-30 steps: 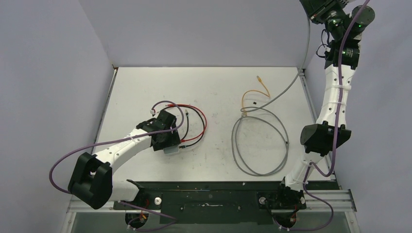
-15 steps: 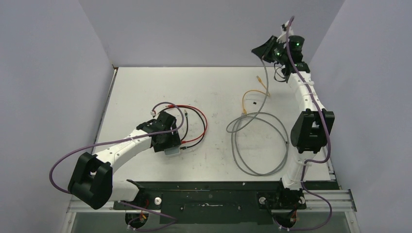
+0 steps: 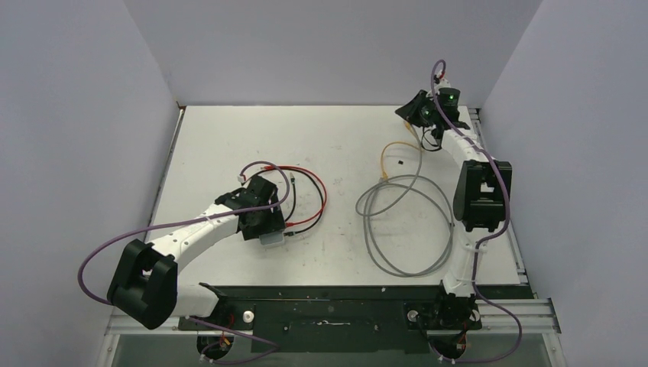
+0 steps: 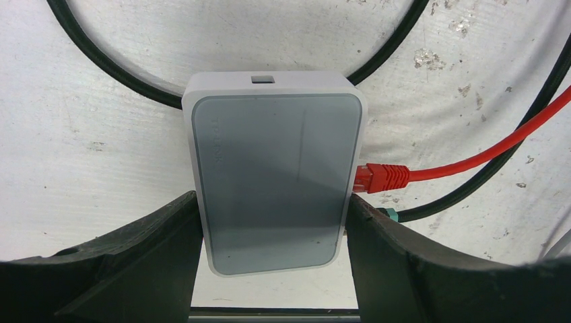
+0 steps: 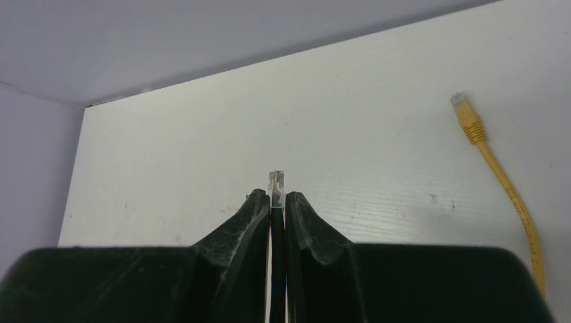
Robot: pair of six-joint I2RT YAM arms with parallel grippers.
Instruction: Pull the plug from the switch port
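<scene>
I need to move my right gripper to the right in the wrist view to get to the yellow plug, and let go of the clear plug (image 5: 277,182), which is already far from the switch.
The pale grey-blue switch (image 4: 273,182) is held above the table between the fingers of my left gripper (image 4: 273,205), which is shut on its two long sides. A red plug (image 4: 380,177) sits in a socket on the switch's right edge, its red cable (image 3: 317,187) looping away. In the top view the switch (image 3: 271,238) shows just under the left gripper (image 3: 264,222). My right gripper (image 5: 277,198) is shut on a clear plug (image 5: 277,182) of the grey cable (image 3: 405,222), low over the table's far right (image 3: 416,115).
A black cable (image 4: 108,64) curves round the switch's far end. A yellow cable (image 5: 501,178) with its plug lies just in front of my right gripper. The grey cable's coil covers the right middle. Walls stand close on three sides. A black rail (image 3: 328,306) runs along the front.
My right arm has come down from high at the back right to low over the table's far right, bringing the grey cable's end; the coil stayed about where it was. My left arm has not moved.
</scene>
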